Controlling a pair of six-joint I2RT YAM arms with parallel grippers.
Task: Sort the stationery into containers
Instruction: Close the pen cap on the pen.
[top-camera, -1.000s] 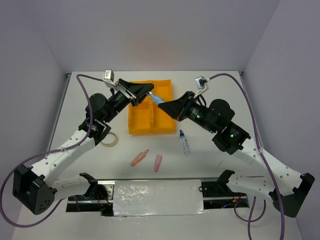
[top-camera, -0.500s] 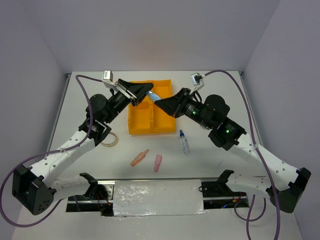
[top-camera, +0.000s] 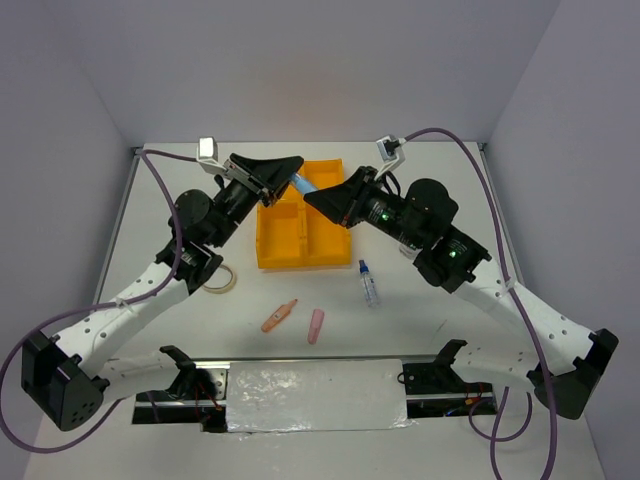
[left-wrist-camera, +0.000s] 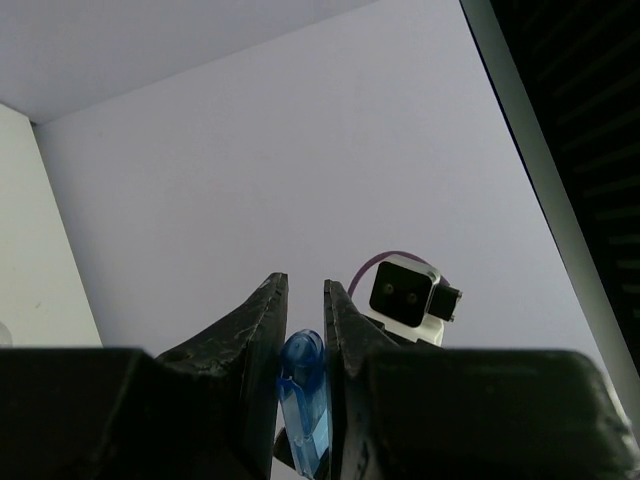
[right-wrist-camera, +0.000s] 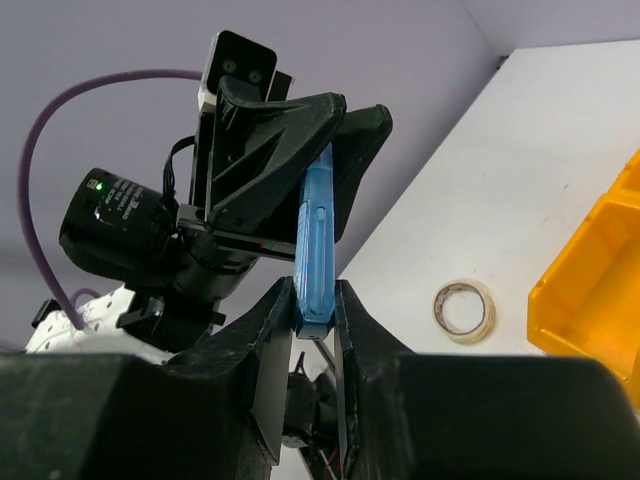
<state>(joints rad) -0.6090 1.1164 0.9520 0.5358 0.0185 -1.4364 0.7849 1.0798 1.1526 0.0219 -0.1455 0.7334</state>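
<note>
I should next tilt my right gripper down and lower it to let go of the light-blue stick (top-camera: 301, 186) in the tray's near section by the clear bottle (top-camera: 328, 243), because that section is open below.
The light-blue stick (top-camera: 301, 186) hangs in the air over the far part of the orange-yellow tray (top-camera: 266, 262), held at both ends. My left gripper (top-camera: 296, 172) is shut on its rounded end (left-wrist-camera: 303, 395). My right gripper (top-camera: 310, 197) is shut on its square end (right-wrist-camera: 318, 240). In the wrist views the left gripper (left-wrist-camera: 305, 300) and the right gripper (right-wrist-camera: 315, 300) each pinch the stick between both fingers. The beige tape ring (top-camera: 219, 278), the clear bottle with blue cap (top-camera: 369, 283) and two pink sticks (top-camera: 279, 315) (top-camera: 316, 325) lie on the table. The clear-grey roll is partly in view.
The tape ring (right-wrist-camera: 463, 309) lies left of the tray's corner (right-wrist-camera: 600, 290) in the right wrist view. White walls enclose the table at the back and sides. The arm bases and a foil-covered strip (top-camera: 315, 395) run along the near edge.
Both grippers, joined on the light-blue stick, have moved a little to the left and towards the far side. The right arm has stretched further. The items on the table have not moved.
</note>
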